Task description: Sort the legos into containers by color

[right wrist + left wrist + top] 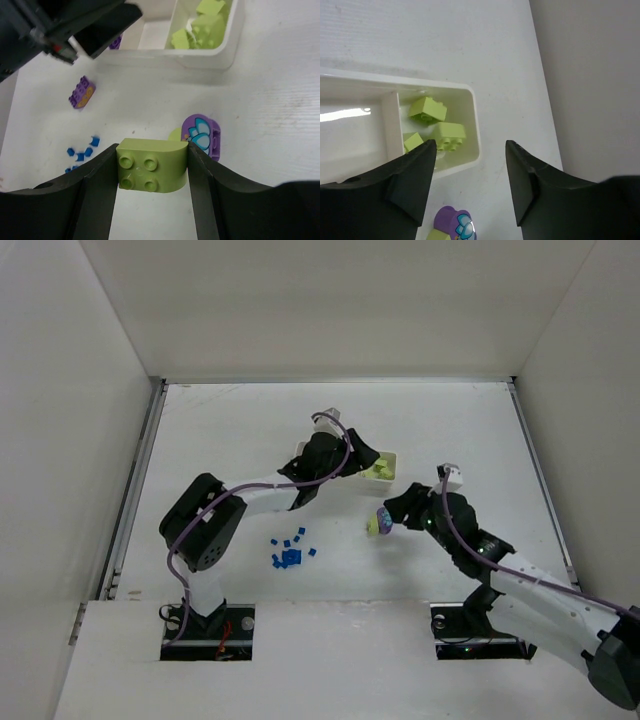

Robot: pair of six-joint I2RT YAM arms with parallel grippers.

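The rounded brick needs to go outward in my right gripper next, over the tray's end section [382, 468] [201, 29], and be released there, because matching yellow-green bricks are already inside.
My right gripper [151, 150] is shut on a yellow-green brick [152, 167] and holds it above the table, near the tray's right end; it also shows in the top view [387, 517]. A purple flower-printed piece [202, 135] lies just beyond the brick. My left gripper [470, 170] is open and empty over the right end of the white tray [475, 125], and shows in the top view [358, 458]. The tray's right compartment holds several yellow-green bricks [427, 110]. Several tiny blue bricks [290, 555] lie in a cluster on the table.
A purple brick [82, 92] lies loose on the table left of the tray. The tray's middle compartment [350, 135] looks bare where it shows. The tray's left part is hidden under my left arm. White walls enclose the table.
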